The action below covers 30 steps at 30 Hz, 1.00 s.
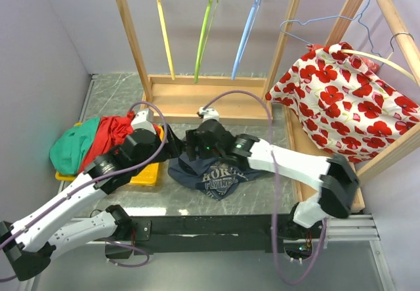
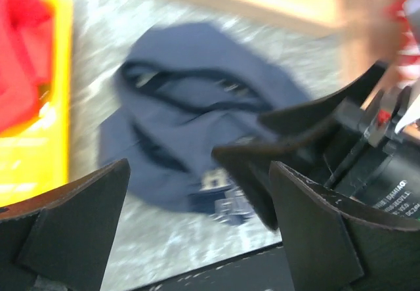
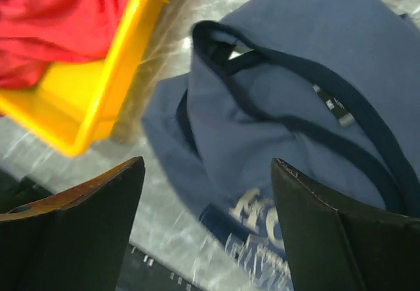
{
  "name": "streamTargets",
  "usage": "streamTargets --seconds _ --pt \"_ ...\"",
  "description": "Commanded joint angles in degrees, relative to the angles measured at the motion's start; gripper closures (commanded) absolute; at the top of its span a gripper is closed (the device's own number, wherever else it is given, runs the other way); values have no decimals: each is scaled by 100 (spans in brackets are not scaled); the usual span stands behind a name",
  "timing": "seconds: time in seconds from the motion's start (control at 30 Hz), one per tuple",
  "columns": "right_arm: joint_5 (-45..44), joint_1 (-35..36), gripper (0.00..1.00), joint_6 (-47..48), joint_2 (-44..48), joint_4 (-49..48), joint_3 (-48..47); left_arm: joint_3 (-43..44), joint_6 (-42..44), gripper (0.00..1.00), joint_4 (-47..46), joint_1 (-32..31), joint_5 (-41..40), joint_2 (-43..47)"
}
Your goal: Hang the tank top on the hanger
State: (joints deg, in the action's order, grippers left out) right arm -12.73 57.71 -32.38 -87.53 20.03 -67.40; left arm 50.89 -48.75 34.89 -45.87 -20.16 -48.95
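Note:
The left gripper should rise outward and tilt up to close on the near side of the light blue hanger, since that hanger hangs bare from the top bar of the rack.
The navy tank top [image 1: 213,176] lies crumpled on the table in front of the wooden rack, with its pale lettering facing up. The light blue hanger [image 1: 246,38] hangs on the rack's top bar. My left gripper [image 1: 170,148] is open and empty just left of the tank top [image 2: 190,100], hovering above it. My right gripper [image 1: 191,153] is open and empty over the tank top's upper left part [image 3: 295,107]. In the left wrist view my left gripper [image 2: 199,173] faces the right gripper's fingers [image 2: 289,140] close by. In the right wrist view my right gripper [image 3: 207,166] spans the shirt's edge.
A yellow tray [image 1: 147,173] holds a red garment [image 1: 111,136] and a green garment [image 1: 72,150] at the left. The wooden rack [image 1: 216,100] also carries a yellow hanger [image 1: 164,35] and a lime green hanger [image 1: 205,35]. A red floral cloth [image 1: 348,100] drapes over a second rack at the right.

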Motion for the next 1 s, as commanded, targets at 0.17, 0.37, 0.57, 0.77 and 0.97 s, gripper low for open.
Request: streamTargets --seconds 0.17,0.37,0.57,0.77,0.97 --pt "-124 56 14 -286 3090 562 1156 858 1226 6 -1362 -19 1339 -167" --pt "-493 47 14 -585 4164 396 1966 2000 1403 10 -1932 -19 1418 -738" --pt "-485 47 16 -892 4297 54 2589 4124 1920 12 -1856 -28 1287 -1950" --pt "-371 38 17 -954 4059 -69 3038 7428 2633 12 -230 -28 937 -4191" --pt "-160 38 17 -919 3787 -289 3171 8912 3398 11 -43 -28 637 -5598"
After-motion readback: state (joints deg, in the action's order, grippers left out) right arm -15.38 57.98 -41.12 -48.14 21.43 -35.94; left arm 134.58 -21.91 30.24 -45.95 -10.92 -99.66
